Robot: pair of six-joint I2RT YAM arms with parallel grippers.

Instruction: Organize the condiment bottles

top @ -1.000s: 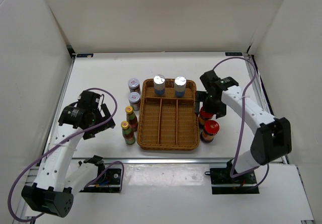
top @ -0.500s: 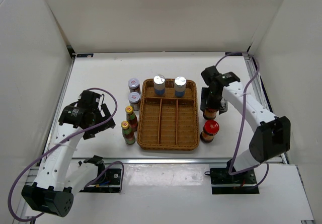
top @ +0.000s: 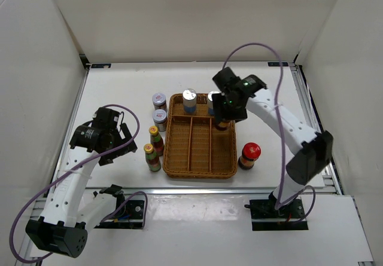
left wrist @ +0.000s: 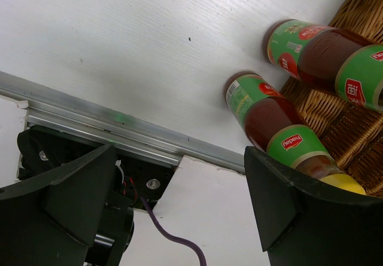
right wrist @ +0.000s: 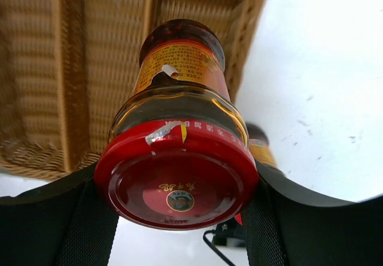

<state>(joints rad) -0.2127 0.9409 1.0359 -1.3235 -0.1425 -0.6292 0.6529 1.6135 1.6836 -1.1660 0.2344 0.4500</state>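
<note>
I will next move my right gripper down and slightly back into the tray section nearest the other red-capped bottle, because my bottle is still above that empty section.
My right gripper is shut on a dark red-capped bottle and holds it above the right compartment of the wicker tray. The bottle's lower part shows under the gripper in the top view. The other red-capped bottle stands on the table right of the tray. One silver-capped bottle stands in the tray's back section; the second is partly hidden by my right arm. Two purple-lidded jars and two yellow-capped bottles stand left of the tray. My left gripper is open and empty, left of the yellow-capped bottles.
White walls enclose the table on three sides. A metal rail runs along the table's near edge. A purple cable loops above my right arm.
My right gripper lifted the red-capped bottle from beside the tray's right edge and carried it left, over the tray. The left arm has not moved.
</note>
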